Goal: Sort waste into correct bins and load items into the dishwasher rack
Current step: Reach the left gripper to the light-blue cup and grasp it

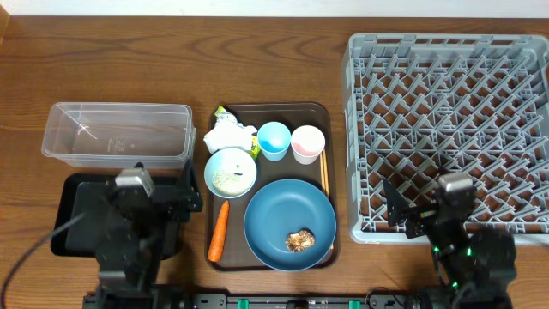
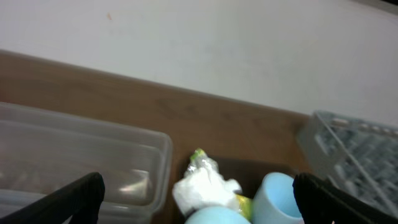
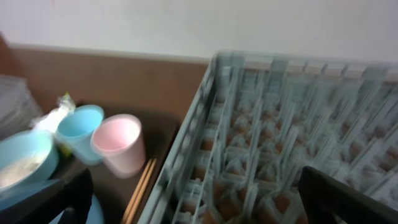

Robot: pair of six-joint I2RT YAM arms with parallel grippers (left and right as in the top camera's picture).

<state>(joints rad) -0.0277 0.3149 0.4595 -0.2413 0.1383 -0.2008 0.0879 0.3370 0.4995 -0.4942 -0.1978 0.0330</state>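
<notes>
The pinkish cup crowds the opposite side, so my left gripper should next go outward past the bowl and down onto the light-blue cup's rim (image 1: 260,139) (image 2: 263,186) beside the wrapper.
On the brown serving tray (image 1: 326,116) lie crumpled white paper (image 1: 230,135) with a green-yellow wrapper (image 1: 221,112), a light-blue cup (image 1: 274,140), a pinkish cup (image 1: 307,143), a light-blue bowl (image 1: 230,172) holding rice, an orange carrot (image 1: 218,230), wooden chopsticks (image 1: 324,178), and a blue plate (image 1: 283,215) bearing a brown scrap (image 1: 299,241). My left gripper (image 1: 189,190) is open and empty left of the bowl, facing the paper (image 2: 202,186) and blue cup (image 2: 277,196). My right gripper (image 1: 405,210) is open and empty over the rack's front-left corner.
The clear tub (image 1: 116,133) stands at the back left, also seen in the left wrist view (image 2: 74,155). The black tray (image 1: 69,219) lies under my left arm. The grey dishwasher rack (image 1: 450,120) fills the right side, close in the right wrist view (image 3: 280,137).
</notes>
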